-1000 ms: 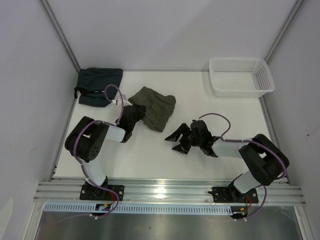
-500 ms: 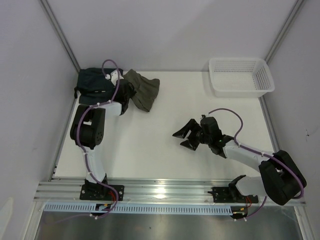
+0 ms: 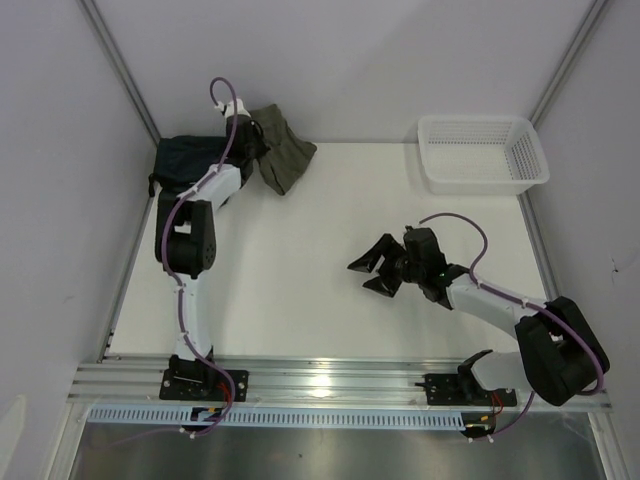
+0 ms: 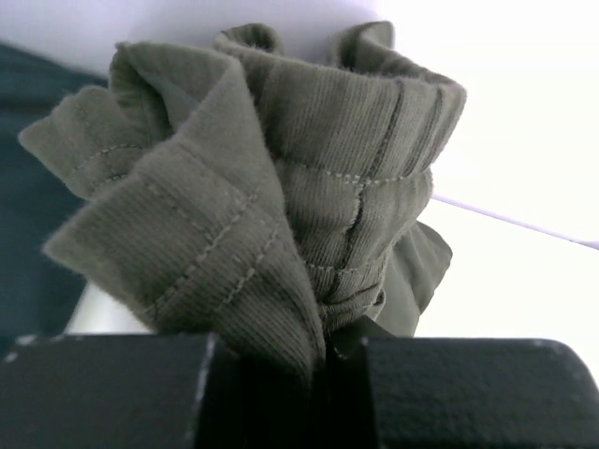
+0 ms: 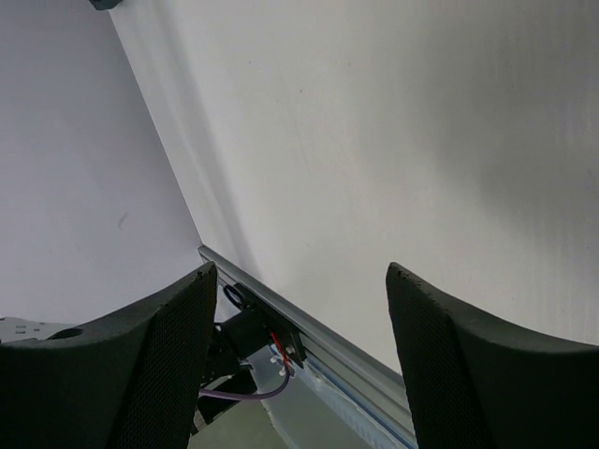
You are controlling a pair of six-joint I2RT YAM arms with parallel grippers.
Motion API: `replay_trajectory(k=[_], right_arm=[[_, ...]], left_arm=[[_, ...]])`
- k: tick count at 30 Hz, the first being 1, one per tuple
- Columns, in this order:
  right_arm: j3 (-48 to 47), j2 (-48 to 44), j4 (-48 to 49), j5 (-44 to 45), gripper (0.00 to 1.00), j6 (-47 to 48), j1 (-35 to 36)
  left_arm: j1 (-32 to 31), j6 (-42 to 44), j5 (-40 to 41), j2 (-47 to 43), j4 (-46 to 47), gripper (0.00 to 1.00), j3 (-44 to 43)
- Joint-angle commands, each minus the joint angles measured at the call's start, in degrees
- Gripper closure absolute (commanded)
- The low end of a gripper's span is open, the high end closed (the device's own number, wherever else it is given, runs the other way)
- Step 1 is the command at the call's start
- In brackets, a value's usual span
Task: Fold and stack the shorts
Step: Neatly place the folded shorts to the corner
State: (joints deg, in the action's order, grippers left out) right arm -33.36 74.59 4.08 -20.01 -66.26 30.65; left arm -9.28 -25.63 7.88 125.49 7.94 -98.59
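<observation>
Next, the left gripper brings the shorts (image 3: pixel 285 152) to the left in the top view, then down and back onto the navy folded garment (image 3: pixel 186 160), because the stack starts there.
The olive-green shorts (image 3: pixel 285 152) hang bunched at the back left of the table, lifted off the surface. My left gripper (image 3: pixel 256 148) is shut on them, with the arm stretched far back. In the left wrist view the ribbed cloth (image 4: pixel 281 178) fans up out of the shut left gripper (image 4: pixel 342 351). My right gripper (image 3: pixel 376 270) hovers right of the table's middle, open and holding nothing. In the right wrist view the right gripper (image 5: pixel 299 309) has bare table, the front rail and the left arm's black base between its fingers (image 5: pixel 168 346).
A dark navy folded garment (image 3: pixel 190 165) lies in the back left corner, just left of the held shorts, and shows as dark cloth (image 4: pixel 28 187) in the left wrist view. A white mesh basket (image 3: pixel 483 152) stands at the back right. Grey walls enclose the table.
My left arm has carried the shorts from the left middle of the table back and up to beside the dark garment. The right gripper shifted slightly right, still open.
</observation>
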Motion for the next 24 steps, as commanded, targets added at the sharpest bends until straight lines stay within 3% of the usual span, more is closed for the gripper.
replay_trajectory(k=[1,9,14,18,24], right_arm=[[-3.20,1.96,0.40,-1.34,0.26,1.05,-0.24],[-7.32,7.15,-0.29,-3.89,0.27,1.39,-0.24],[-11.01,9.43,-0.83,-4.42,0.27,1.66,-0.24],[-12.69,10.93,-1.44,-4.95,0.27,1.48,0.72],[-13.83,12.07,-1.97,-5.04,0.27,1.48,0.99]], left_arm=[[2.33,4.62,-1.38,1.25,-5.74,1.00,-8.71],[8.04,2.51,-6.03,-0.86,-5.74,1.00,-7.49],[8.92,4.63,-1.11,-3.67,-7.24,1.00,-5.74],[14.10,0.94,-7.08,-2.71,-6.27,1.00,-5.38],[17.10,-1.70,-9.11,-1.39,-6.97,1.00,-9.07]])
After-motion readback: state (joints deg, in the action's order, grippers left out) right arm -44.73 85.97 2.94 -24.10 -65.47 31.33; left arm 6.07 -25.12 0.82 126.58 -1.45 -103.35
